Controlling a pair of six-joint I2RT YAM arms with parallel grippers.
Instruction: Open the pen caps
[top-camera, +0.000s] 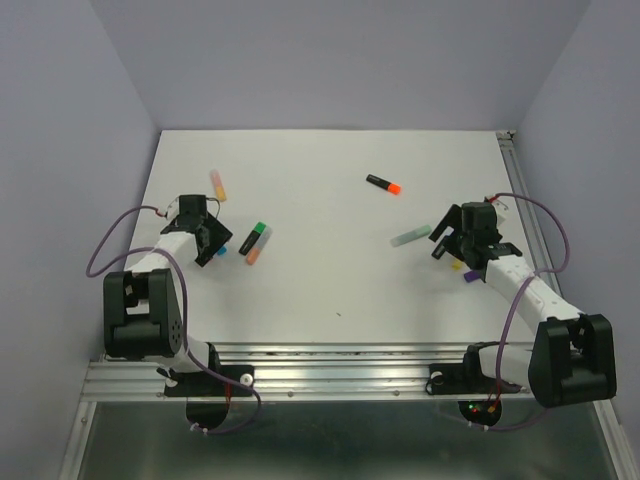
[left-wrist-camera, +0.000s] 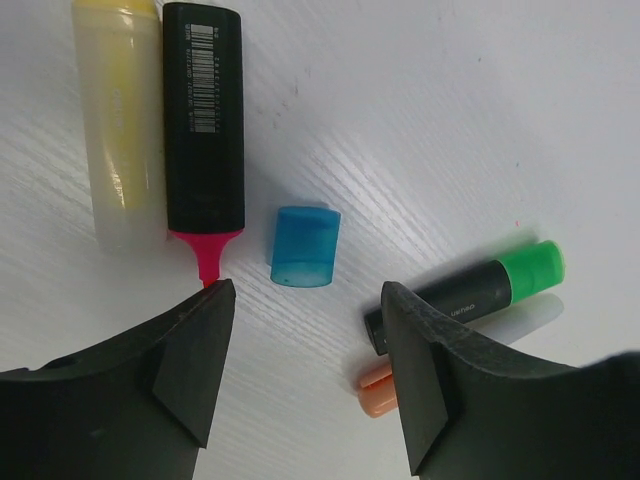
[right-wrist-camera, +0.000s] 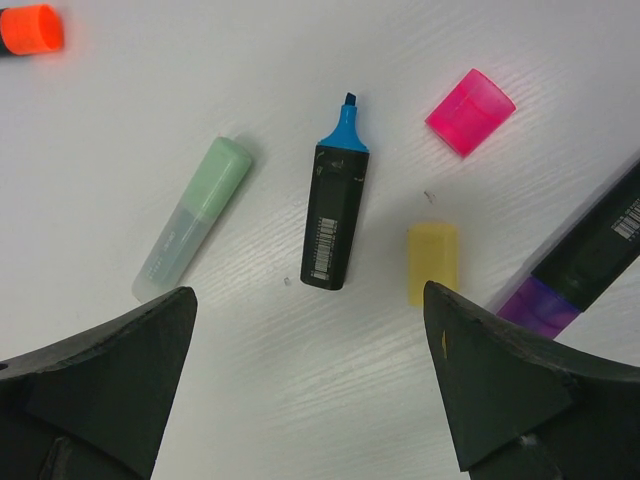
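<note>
My left gripper will move down next onto the loose blue cap (top-camera: 222, 250) (left-wrist-camera: 305, 246) and close on the cap's sides, because the cap is in line with the gap between my open fingers.
In the left wrist view my left gripper (left-wrist-camera: 305, 312) is open and empty above the table. Just beyond it lies a loose blue cap (left-wrist-camera: 305, 246). An uncapped black barrel with a pink tip (left-wrist-camera: 203, 130) lies beside a pastel yellow highlighter (left-wrist-camera: 118, 120). A green cap (left-wrist-camera: 533, 268) sits on a black barrel, with a peach cap (left-wrist-camera: 378, 390) below it. My right gripper (right-wrist-camera: 308, 295) is open and empty. Beyond it lie an uncapped blue-tipped barrel (right-wrist-camera: 337, 210), a loose pink cap (right-wrist-camera: 470, 111), a loose yellow cap (right-wrist-camera: 432, 262), a capped mint highlighter (right-wrist-camera: 193, 218) and a purple cap (right-wrist-camera: 540, 305) on its barrel.
In the top view an orange-capped black highlighter (top-camera: 383, 184) lies at the back middle, and a pastel one (top-camera: 217, 183) lies behind the left gripper (top-camera: 205, 240). The right gripper (top-camera: 448, 240) is near the table's right edge rail (top-camera: 528, 215).
</note>
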